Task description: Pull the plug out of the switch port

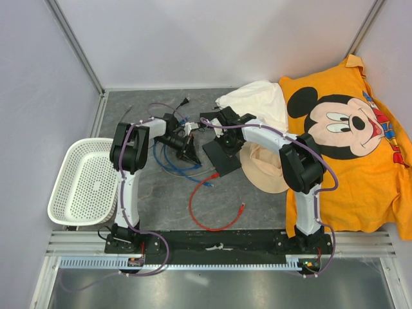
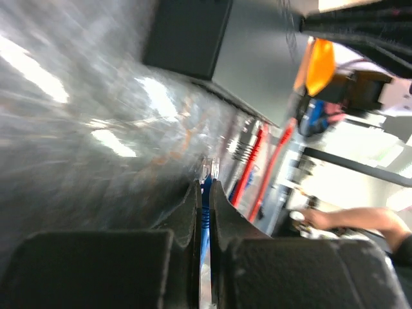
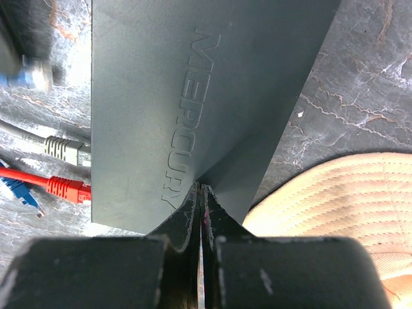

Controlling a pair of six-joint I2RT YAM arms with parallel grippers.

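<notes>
My left gripper holds the blue cable and needs to move outward next and release it there, because the tabletop spot short of the black plug lies outward of my left gripper.
The flat black switch [image 1: 226, 159] lies mid-table; it reads MERCURY in the right wrist view [image 3: 148, 96]. My right gripper [image 3: 199, 188] is shut, with its tips pressed on the switch's top; it also shows in the top view [image 1: 222, 132]. A grey plug [image 3: 64, 148] and a red plug [image 3: 67, 188] meet the switch's left edge. My left gripper [image 2: 205, 183] is shut on a blue cable [image 2: 205, 215], just behind its clear plug [image 2: 209, 168]. That plug hangs free, apart from the switch [image 2: 219, 45]. In the top view the left gripper [image 1: 188, 151] is just left of the switch.
A tan hat [image 1: 267, 170] touches the switch's right side. A Mickey Mouse shirt [image 1: 347, 129] and a white cloth [image 1: 257, 103] lie at the right. A white basket [image 1: 87, 183] stands at the left. Loose blue [image 1: 170, 164] and red [image 1: 215, 225] cables lie in front.
</notes>
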